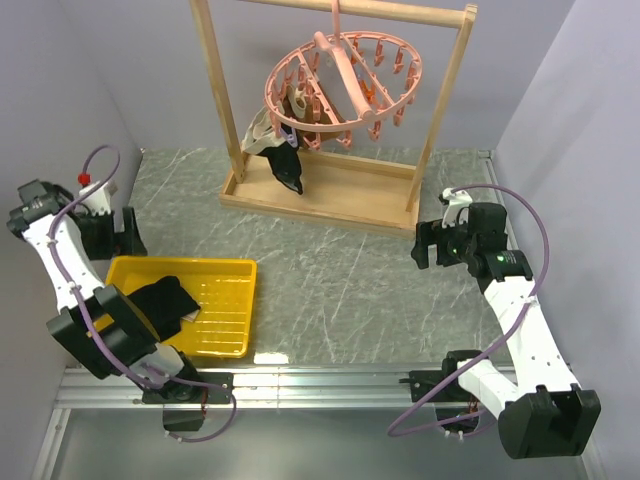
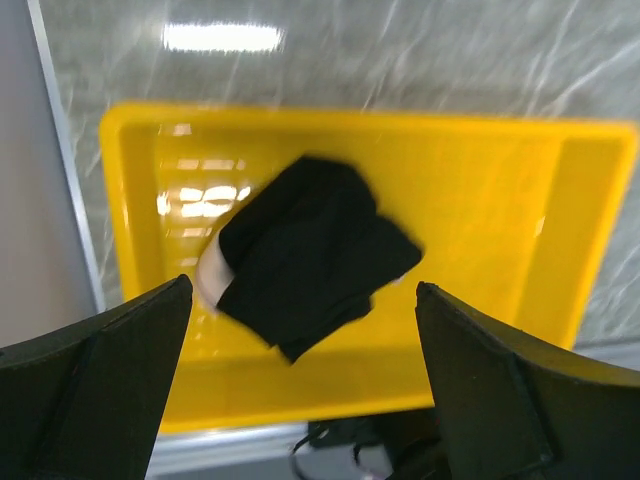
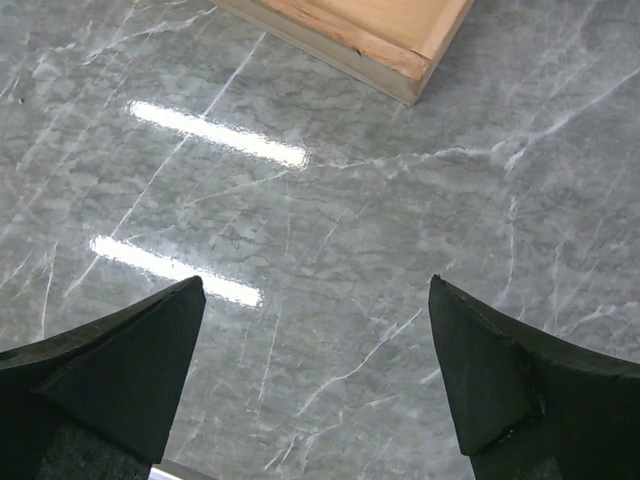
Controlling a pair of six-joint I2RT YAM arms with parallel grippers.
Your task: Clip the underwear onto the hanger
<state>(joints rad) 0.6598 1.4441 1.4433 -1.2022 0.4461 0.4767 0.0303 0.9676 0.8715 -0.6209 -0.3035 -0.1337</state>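
My left gripper moves down into the tray next, then back onto the underwear's wall-side fold (image 1: 149,301) (image 2: 252,262).
The underwear (image 1: 163,300) lies folded in the yellow tray (image 1: 228,268) at the near left: black fabric with a pale band edge showing. In the left wrist view the underwear (image 2: 310,250) fills the tray's middle (image 2: 480,200). My left gripper (image 1: 118,236) hangs open and empty above the tray's far side, its jaws (image 2: 303,285) wide apart and clear of the fabric. The salmon-pink ring hanger (image 1: 345,85) hangs by its hook from the wooden rack. My right gripper (image 1: 428,245) is open and empty (image 3: 316,280) above bare table.
Another dark garment with a cream-white band (image 1: 280,150) hangs clipped at the hanger's left side. The wooden rack (image 1: 320,195) stands at the back centre; its base corner (image 3: 400,50) shows just beyond my right gripper. Walls close in on left and right.
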